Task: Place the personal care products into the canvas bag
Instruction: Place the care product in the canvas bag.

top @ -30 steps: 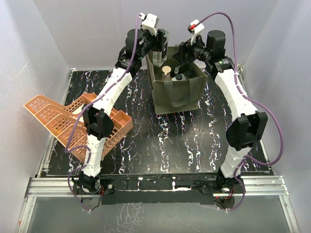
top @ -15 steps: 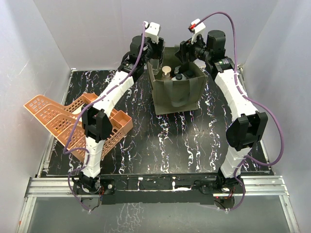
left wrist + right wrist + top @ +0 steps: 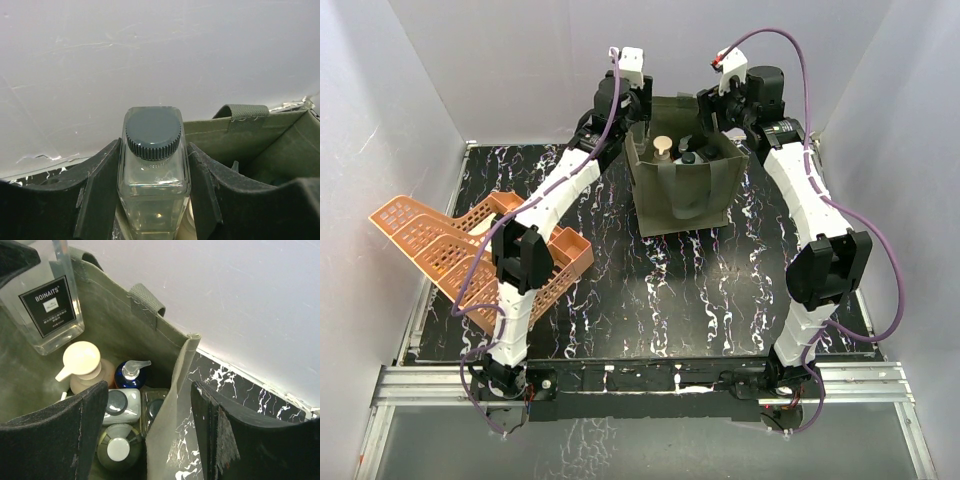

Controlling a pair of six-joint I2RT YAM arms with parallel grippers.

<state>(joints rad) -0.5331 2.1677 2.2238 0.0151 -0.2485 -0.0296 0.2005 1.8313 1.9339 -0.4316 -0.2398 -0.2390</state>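
Observation:
My left gripper moves down and eases back next, sinking the square clear bottle into the bag (image 3: 685, 195) beside the tan pump bottle, since it hangs above the others.
My left gripper (image 3: 154, 150) is shut on the square clear bottle (image 3: 152, 180) with a dark cap. It holds the bottle upright inside the far left corner of the olive canvas bag (image 3: 685, 195). In the right wrist view this bottle (image 3: 50, 310) carries a black label and hangs above the other bottles. Inside the bag stand a tan pump bottle (image 3: 82, 365), a blue pump bottle (image 3: 131, 374) with a white top, a white bottle (image 3: 120, 405), a small clear one (image 3: 155, 407) and a yellow-green one (image 3: 117, 450). My right gripper (image 3: 150, 435) is open and straddles the bag's right wall (image 3: 172, 405).
Orange lattice baskets (image 3: 470, 250) lie stacked at the table's left side. The white back wall (image 3: 680, 50) stands close behind the bag and both grippers. The black marbled tabletop (image 3: 660, 300) spreads in front of the bag.
My left gripper has moved back and down, lowering the square clear bottle from above the bag's rim into its far left corner. The right gripper has shifted slightly at the bag's right wall.

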